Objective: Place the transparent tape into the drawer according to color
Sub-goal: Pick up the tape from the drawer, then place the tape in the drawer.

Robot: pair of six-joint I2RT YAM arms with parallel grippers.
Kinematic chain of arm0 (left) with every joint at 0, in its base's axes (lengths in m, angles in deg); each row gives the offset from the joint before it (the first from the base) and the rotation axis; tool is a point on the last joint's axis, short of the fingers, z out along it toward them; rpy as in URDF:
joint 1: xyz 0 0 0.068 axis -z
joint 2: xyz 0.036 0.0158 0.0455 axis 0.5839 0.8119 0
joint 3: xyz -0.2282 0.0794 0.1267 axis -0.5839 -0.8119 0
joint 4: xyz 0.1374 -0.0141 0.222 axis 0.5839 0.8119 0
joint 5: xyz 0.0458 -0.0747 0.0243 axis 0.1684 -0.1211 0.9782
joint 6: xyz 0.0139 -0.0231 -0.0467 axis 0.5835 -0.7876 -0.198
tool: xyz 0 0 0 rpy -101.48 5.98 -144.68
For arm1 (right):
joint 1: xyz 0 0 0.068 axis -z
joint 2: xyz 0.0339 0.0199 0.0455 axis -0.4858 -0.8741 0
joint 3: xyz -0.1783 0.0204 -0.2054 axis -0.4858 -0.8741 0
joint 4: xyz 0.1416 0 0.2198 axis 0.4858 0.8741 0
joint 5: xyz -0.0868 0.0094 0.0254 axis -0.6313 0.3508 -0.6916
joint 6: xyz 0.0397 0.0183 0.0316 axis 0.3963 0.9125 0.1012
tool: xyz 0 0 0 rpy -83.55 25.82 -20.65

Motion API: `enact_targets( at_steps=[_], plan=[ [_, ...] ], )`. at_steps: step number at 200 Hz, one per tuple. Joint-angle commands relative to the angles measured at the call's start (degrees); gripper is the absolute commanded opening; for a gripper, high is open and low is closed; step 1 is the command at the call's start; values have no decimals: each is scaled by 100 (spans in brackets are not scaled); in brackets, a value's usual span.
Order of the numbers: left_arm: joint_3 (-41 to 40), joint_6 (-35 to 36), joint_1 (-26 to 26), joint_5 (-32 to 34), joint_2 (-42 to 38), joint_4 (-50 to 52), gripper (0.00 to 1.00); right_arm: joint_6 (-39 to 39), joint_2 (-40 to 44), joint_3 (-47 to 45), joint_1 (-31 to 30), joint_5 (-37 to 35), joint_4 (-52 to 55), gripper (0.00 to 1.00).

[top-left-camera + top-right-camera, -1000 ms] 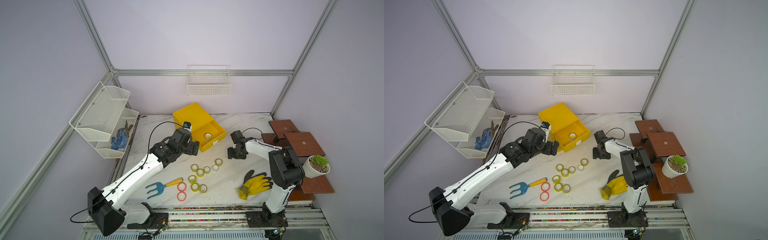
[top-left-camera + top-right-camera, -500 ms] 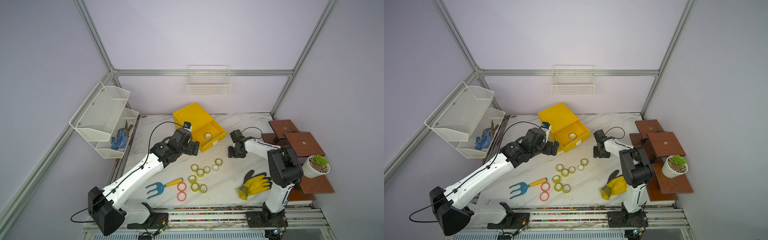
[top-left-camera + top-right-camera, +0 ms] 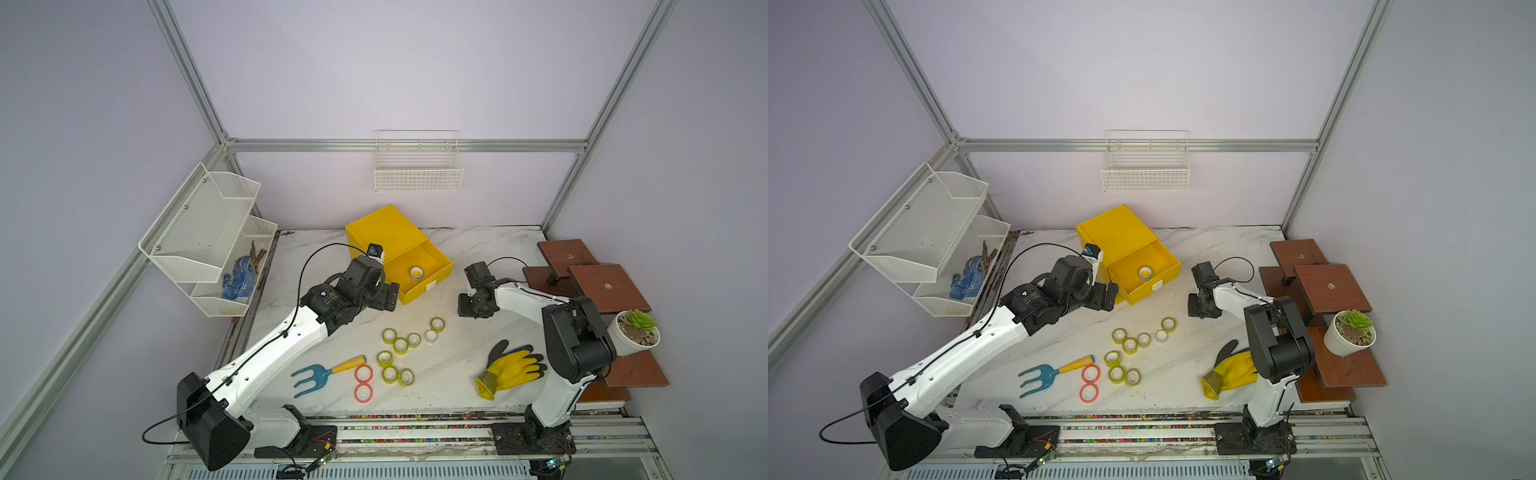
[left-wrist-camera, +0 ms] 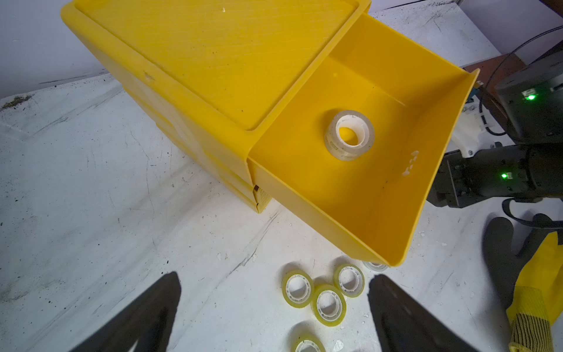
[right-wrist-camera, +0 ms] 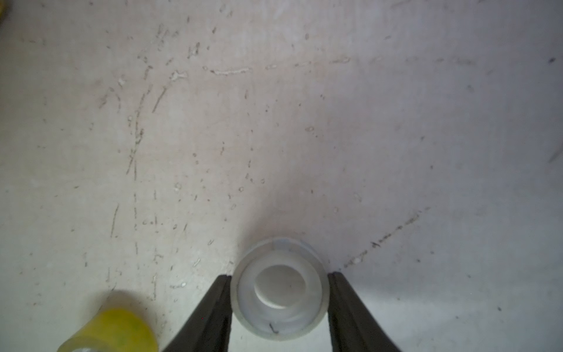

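I will lift my right gripper up and outward over the bottom of the drawer beside that roll and release, as a matching clear roll already lies in the yellow drawer.
The yellow drawer stands pulled out of its cabinet, with one clear-whitish tape roll lying inside. My right gripper is low over the table to the drawer's right, shut on another clear tape roll that lies flat, a finger against each side. In both top views that roll is hidden under the gripper. My left gripper hovers open and empty beside the drawer's left front corner. Several yellow-green rolls, one whitish roll and two pink rings lie mid-table.
A blue garden fork with a yellow handle lies left of the pink rings. A yellow and black glove lies front right. Brown stepped shelves with a potted plant line the right edge, and a white mesh rack hangs on the left.
The right gripper's jaws have drawn in onto the clear roll. Both arms have stayed nearly where they were, and the rolls on the table have not moved.
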Motion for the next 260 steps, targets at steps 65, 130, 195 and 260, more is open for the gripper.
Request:
enact_targets(
  at_steps=[65, 130, 195, 260],
  plan=[
    [64, 17, -29, 116, 30, -108, 100, 39, 1816, 315, 78, 318, 376, 43],
    [55, 17, -32, 129, 25, -118, 100, -56, 1980, 1819, -610, 847, 405, 42],
    [54, 30, -38, 165, 25, -124, 100, -367, 392, 3434, -1432, 293, 967, 45],
    [64, 20, -38, 141, 28, -125, 100, -385, 296, 3614, -1556, 67, 950, 71]
  ],
)
